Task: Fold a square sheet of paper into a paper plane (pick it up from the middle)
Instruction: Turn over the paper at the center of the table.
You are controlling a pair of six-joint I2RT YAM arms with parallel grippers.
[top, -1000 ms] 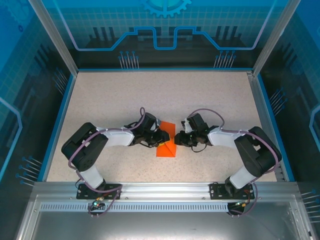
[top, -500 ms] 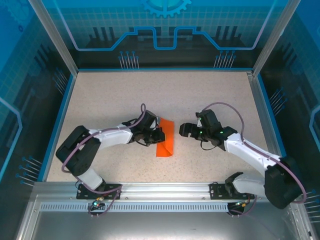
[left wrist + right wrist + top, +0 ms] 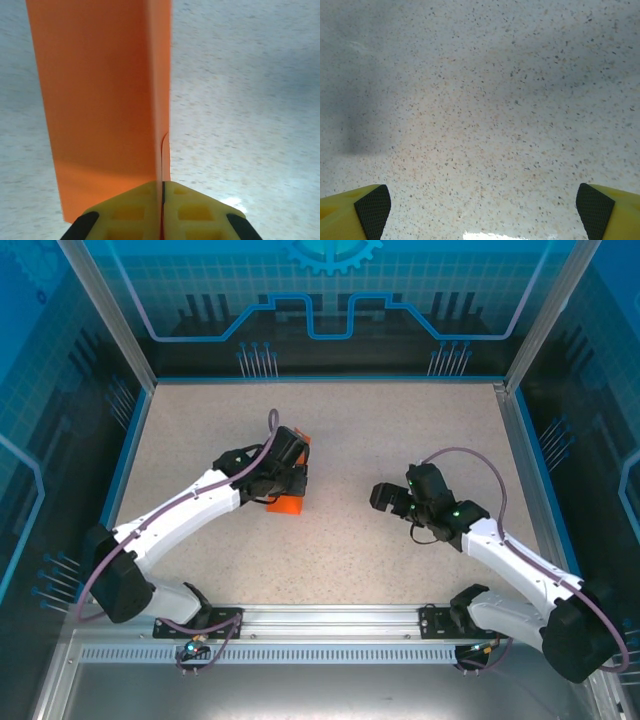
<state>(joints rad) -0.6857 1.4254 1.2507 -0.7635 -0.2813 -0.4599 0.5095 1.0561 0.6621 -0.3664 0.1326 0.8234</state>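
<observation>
My left gripper should tilt over and swing toward the clear, bare tabletop (image 3: 335, 502) (image 3: 225, 125) beside the sheet to release the sheet.
My left gripper (image 3: 288, 478) is shut on the orange sheet of paper (image 3: 289, 505), left of the table's middle. The sheet is folded into a long narrow shape. In the left wrist view the yellow fingers (image 3: 135, 210) of the left gripper (image 3: 162, 189) pinch the paper (image 3: 100, 95) along its centre crease. A wide flap spreads to the left and a thin strip to the right, above the table. Whether it has a paper plane's pointed tip I cannot tell. My right gripper (image 3: 386, 497) hangs open right of the middle. The right gripper (image 3: 483, 205) has bare tabletop between its fingers.
The speckled beige table (image 3: 400, 430) is bounded by a blue rim and see-through walls. A metal rail (image 3: 330, 618) with both arm bases runs along the near edge. The right arm stretches from the lower right corner.
The left gripper closed on the paper and carried it up and to the left, away from the middle. The right gripper let go, opened wide and drew back to the right.
</observation>
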